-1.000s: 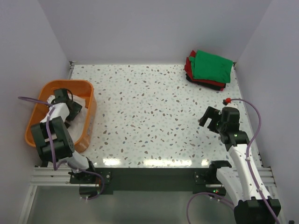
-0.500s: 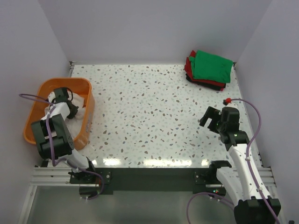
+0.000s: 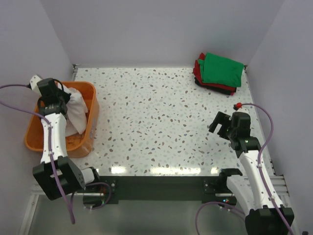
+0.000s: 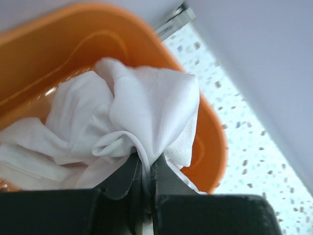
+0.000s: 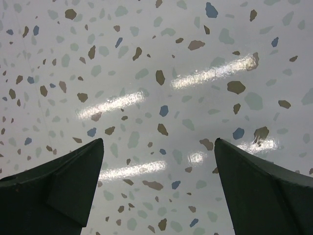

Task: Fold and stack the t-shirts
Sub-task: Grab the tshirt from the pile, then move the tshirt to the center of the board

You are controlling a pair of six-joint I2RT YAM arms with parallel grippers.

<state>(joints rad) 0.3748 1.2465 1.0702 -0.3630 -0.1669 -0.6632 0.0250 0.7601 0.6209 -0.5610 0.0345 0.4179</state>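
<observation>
I will next raise my left gripper, swing it over the middle of the table, lower it and let go of the fold. The table is bare between basket (image 3: pixel 90 128) and stack.
An off-white t-shirt (image 3: pixel 74 105) hangs bunched over the orange basket (image 3: pixel 90 128) at the left. My left gripper (image 3: pixel 62 96) is shut on a fold of it, raised above the basket; in the left wrist view the white t-shirt (image 4: pixel 146 107) is pinched in the left gripper (image 4: pixel 145 164) between the black fingers. At the far right corner lies a stack of folded t-shirts, green (image 3: pixel 222 69) on top of red (image 3: pixel 198 68) and a dark one (image 3: pixel 215 87). My right gripper (image 3: pixel 219 124) stands open over bare table, and the right gripper (image 5: pixel 159 147) has nothing between its fingers.
The speckled table (image 3: pixel 156 117) lies between basket and stack. Grey walls close in the left, back and right. A metal rail (image 3: pixel 156 185) runs along the near edge by the arm bases.
My left gripper shut on the off-white t-shirt down in the basket, then rose toward the far left, pulling the cloth up. The right arm stayed still.
</observation>
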